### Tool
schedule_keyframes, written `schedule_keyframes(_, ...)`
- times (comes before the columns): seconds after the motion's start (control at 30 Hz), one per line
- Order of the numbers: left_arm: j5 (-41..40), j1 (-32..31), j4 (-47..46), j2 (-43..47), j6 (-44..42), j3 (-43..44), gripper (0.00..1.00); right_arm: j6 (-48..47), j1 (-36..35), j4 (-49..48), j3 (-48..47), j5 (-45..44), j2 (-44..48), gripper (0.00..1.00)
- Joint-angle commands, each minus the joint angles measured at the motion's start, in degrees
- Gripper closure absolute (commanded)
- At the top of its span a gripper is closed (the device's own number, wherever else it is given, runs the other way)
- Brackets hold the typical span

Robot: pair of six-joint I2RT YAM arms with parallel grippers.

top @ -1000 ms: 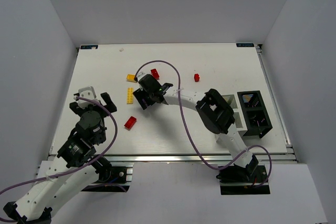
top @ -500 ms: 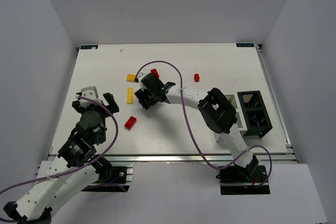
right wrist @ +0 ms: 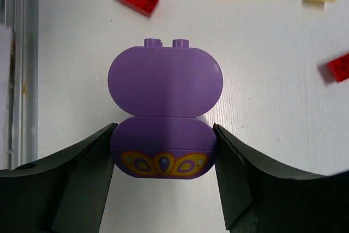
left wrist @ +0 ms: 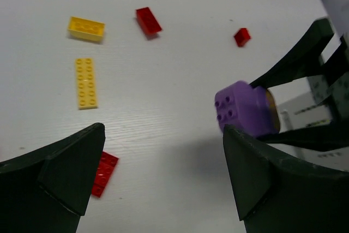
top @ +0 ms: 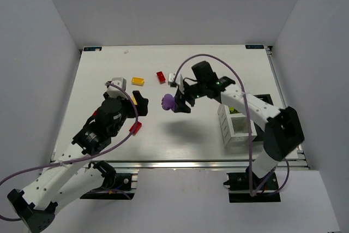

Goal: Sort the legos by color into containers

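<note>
The left gripper turns and moves to the right in the top view onto the purple studded brick next, which juts from my right gripper.
My right gripper is shut on the rounded purple piece and holds it above the table's middle; the right wrist view shows both fingers pressing its sides. My left gripper is open and empty, just left of it. Between its fingers lies bare table, with the purple piece to the right. On the table lie a yellow brick, a long yellow plate, a red brick, a red plate and a small red brick. The containers stand at the right, partly under the right arm.
The table's near edge with an aluminium rail runs along the bottom. Grey walls close in the left, back and right sides. The right arm's purple cable loops over the containers.
The right arm has swung from the left-centre bricks toward the middle and now holds the purple piece in the air. The left arm has reached forward and to the right.
</note>
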State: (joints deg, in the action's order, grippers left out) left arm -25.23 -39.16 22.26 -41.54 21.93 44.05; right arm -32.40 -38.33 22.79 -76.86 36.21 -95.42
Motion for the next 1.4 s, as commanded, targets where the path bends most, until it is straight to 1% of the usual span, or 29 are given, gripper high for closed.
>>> schedule_keyframes(0.0, 12.38, 0.05, 1.56, -2.65, 9.52, 4.36, 0.02, -14.88, -1.84, -0.18, 8.88, 1.35, 6.45, 1.00)
schedule_keyframes(0.03, 14.14, 0.05, 1.56, -3.45, 11.01, 4.72, 0.02, -15.67, -1.84, -1.68, 10.49, 0.37, 9.17, 1.00)
schedule_keyframes(0.07, 17.20, 0.05, 0.77, -4.16, 13.29, 5.07, 0.02, -18.37, -1.75, -2.13, 11.37, -0.69, 10.24, 1.00)
schedule_keyframes(0.17, 20.13, 0.05, -0.55, -6.01, 17.34, 6.57, 0.02, -19.80, -2.02, -3.19, 13.49, -4.38, 13.84, 1.00)
schedule_keyframes(0.2, 22.14, 0.05, -0.81, -6.36, 18.05, 6.92, 0.02, -19.72, -2.19, -4.06, 13.84, -6.30, 14.55, 1.00)
schedule_keyframes(0.27, 24.34, 0.05, -0.73, -8.11, 20.68, 7.97, 0.02, -19.45, -2.02, -4.50, 14.37, -7.37, 16.30, 1.00)
schedule_keyframes(0.3, 27.57, 0.05, -0.12, -8.99, 21.56, 8.50, 0.02, -18.93, -2.19, -5.46, 14.46, -9.38, 16.84, 1.00)
schedule_keyframes(0.4, 31.37, 0.05, 2.96, -13.12, 24.91, 9.74, 0.02, -18.49, -2.19, -6.43, 14.46, -11.50, 18.24, 1.00)
schedule_keyframes(0.43, 34.08, 0.05, 2.79, -13.74, 25.26, 9.39, 0.02, -18.40, -2.19, -6.26, 14.46, -11.68, 18.68, 1.00)
schedule_keyframes(0.57, 37.45, 0.05, -3.70, -13.74, 26.58, 4.47, 0.02, -17.17, -2.37, -6.00, 13.58, -11.42, 19.04, 1.00)
schedule_keyframes(0.77, 40.26, 0.05, -6.34, -17.43, 26.41, 5.25, 0.02, -16.55, -2.81, -3.90, 12.17, -9.14, 20.09, 1.00)
schedule_keyframes(1.03, 42.02, 0.05, -9.69, -20.51, 26.23, 5.08, 0.03, -19.10, -2.98, 0.76, 10.77, -2.02, 21.85, 1.00)
schedule_keyframes(1.13, 42.63, 0.57, -10.04, -21.21, 26.49, 5.52, 0.06, -20.68, -2.54, 3.14, 9.98, 1.05, 22.29, 1.00)
schedule_keyframes(1.23, 43.43, 0.57, -11.18, -21.39, 26.84, 5.43, 0.11, -21.47, -2.63, 4.63, 9.45, 3.25, 22.56, 1.00)
schedule_keyframes(1.27, 43.69, 0.57, -11.54, -21.30, 27.02, 5.26, 0.15, -21.82, -2.46, 4.90, 9.45, 3.60, 22.64, 1.00)
schedule_keyframes(1.3, 44.21, 1.09, -11.80, -21.48, 27.28, 5.25, 0.24, -21.39, -2.46, 4.55, 9.53, 3.43, 22.73, 1.00)
schedule_keyframes(1.37, 44.83, 1.10, -12.59, -21.22, 27.81, 5.25, 0.31, -21.39, -2.46, 4.02, 9.88, 2.47, 22.73, 1.00)
